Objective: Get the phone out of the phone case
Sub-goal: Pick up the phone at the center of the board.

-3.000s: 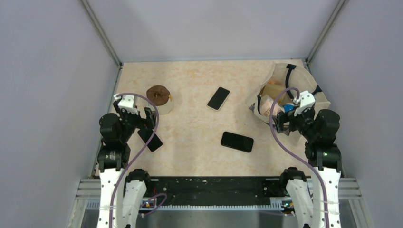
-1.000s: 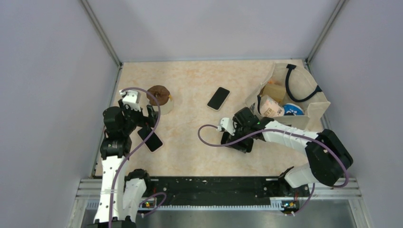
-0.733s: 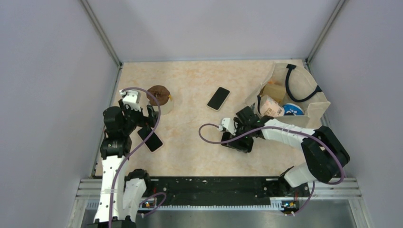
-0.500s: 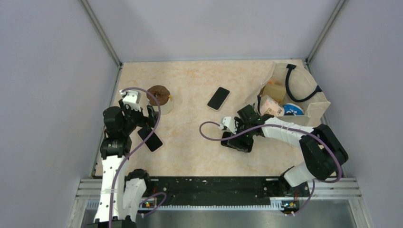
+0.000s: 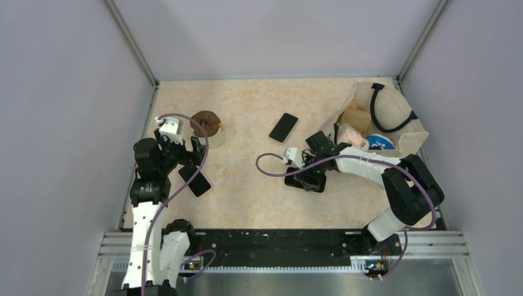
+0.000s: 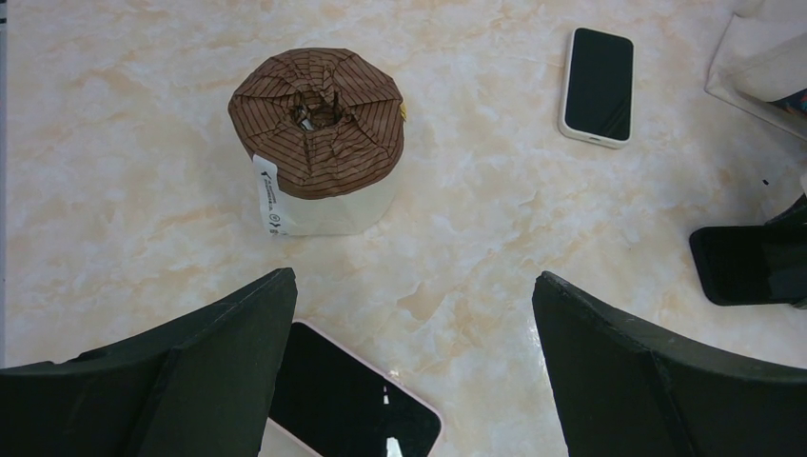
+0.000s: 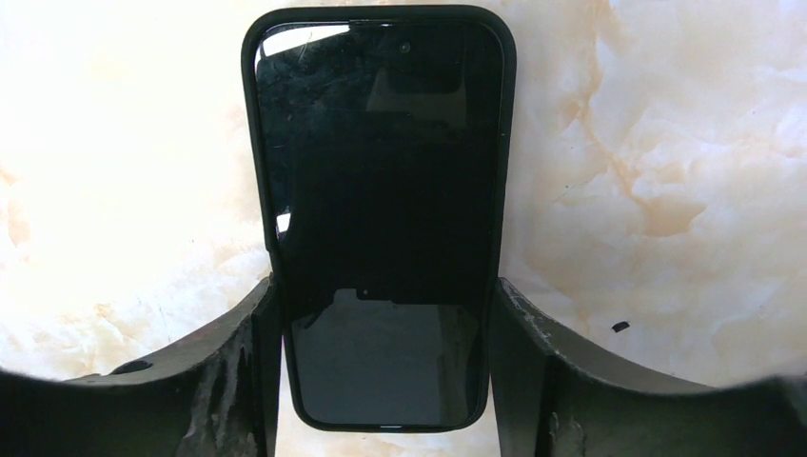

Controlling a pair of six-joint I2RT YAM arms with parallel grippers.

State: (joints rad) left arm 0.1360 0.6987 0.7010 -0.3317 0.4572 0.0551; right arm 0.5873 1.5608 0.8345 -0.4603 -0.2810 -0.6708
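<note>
The left gripper moves across onto the black case's uncovered end (image 5: 291, 177) (image 6: 716, 267) next, to its right in the top view, since my right gripper leaves that end uncovered.
A phone (image 7: 381, 190) with a dark screen lies face up in a black phone case (image 7: 253, 143) on the marble table. My right gripper (image 7: 383, 286) reaches over its near end, and both fingers press against the long sides of the case. From above, the same phone (image 5: 293, 180) pokes out left of the right gripper (image 5: 310, 179). It also shows at the right edge of the left wrist view as a black phone (image 6: 747, 267). My left gripper (image 6: 414, 278) hangs open and holds nothing, above a second phone in a pink case (image 6: 352, 409).
A paper roll with a brown striped top (image 5: 206, 126) stands at the left. A third phone in a white case (image 5: 283, 127) lies mid-table. A beige bag (image 5: 407, 145) with a black strap and several items sits at the right, close behind the right arm.
The right gripper's fingers have closed in from wide open onto the sides of the black case. The gripper has come down and left to the phone, and the phone has shifted slightly left. The left arm has moved slightly toward the back.
</note>
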